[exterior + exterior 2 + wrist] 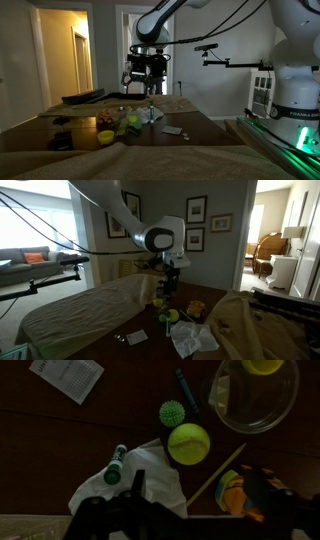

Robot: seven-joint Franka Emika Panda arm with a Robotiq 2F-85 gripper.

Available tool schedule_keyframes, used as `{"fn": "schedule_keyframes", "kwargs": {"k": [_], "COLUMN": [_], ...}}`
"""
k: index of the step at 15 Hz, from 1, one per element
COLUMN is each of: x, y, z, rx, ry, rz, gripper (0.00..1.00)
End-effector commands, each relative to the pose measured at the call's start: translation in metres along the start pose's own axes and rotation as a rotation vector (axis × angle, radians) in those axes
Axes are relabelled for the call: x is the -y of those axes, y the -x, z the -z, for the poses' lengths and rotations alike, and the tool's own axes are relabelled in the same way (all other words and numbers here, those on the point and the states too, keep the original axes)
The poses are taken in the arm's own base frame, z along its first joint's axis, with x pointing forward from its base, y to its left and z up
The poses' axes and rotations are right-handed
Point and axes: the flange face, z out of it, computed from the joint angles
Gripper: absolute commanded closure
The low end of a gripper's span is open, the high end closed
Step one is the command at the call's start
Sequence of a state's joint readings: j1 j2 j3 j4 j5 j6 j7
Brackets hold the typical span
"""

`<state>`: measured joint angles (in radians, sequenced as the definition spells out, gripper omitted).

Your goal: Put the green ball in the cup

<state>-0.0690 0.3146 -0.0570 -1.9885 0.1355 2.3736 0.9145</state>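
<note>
I should next lower my open gripper until its fingers are on both sides of the plain green ball (188, 444), because the ball is well below my gripper, beside the white cloth (140, 475).
The green ball (188, 444) is a plain yellow-green ball lying on the dark wooden table, next to a white crumpled cloth (140, 475). It also shows in both exterior views (132, 124) (170, 315). A clear round cup-like container (258, 400) stands at the top right of the wrist view, with something yellow outside it showing through at its top edge. My gripper (198, 495) hangs well above the table, over the ball and cloth, open and empty. It shows in both exterior views (143, 85) (168, 283).
A small spiky green ball (173, 412) lies just beyond the plain ball. Also on the table are a blue pen (186, 390), a marker (113, 465), a thin stick (215, 472), an orange and blue object (232, 495), a printed paper (67, 377) and a dull yellow dish (105, 137).
</note>
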Motion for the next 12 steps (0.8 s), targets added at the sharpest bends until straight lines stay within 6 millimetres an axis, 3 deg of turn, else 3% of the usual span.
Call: {"fn": "schedule_keyframes", "kwargs": {"k": [1, 6, 12], "x": [0.022, 0.036, 0.038], "y": [-0.004, -0.006, -0.013], "z": [-0.019, -0.052, -0.081], "rx": [-0.015, -0.025, -0.005], "ry": [-0.029, -0.027, 0.015], "rz": [-0.042, -0.041, -0.058], "gripper": [0.00, 0.00, 0.00]}}
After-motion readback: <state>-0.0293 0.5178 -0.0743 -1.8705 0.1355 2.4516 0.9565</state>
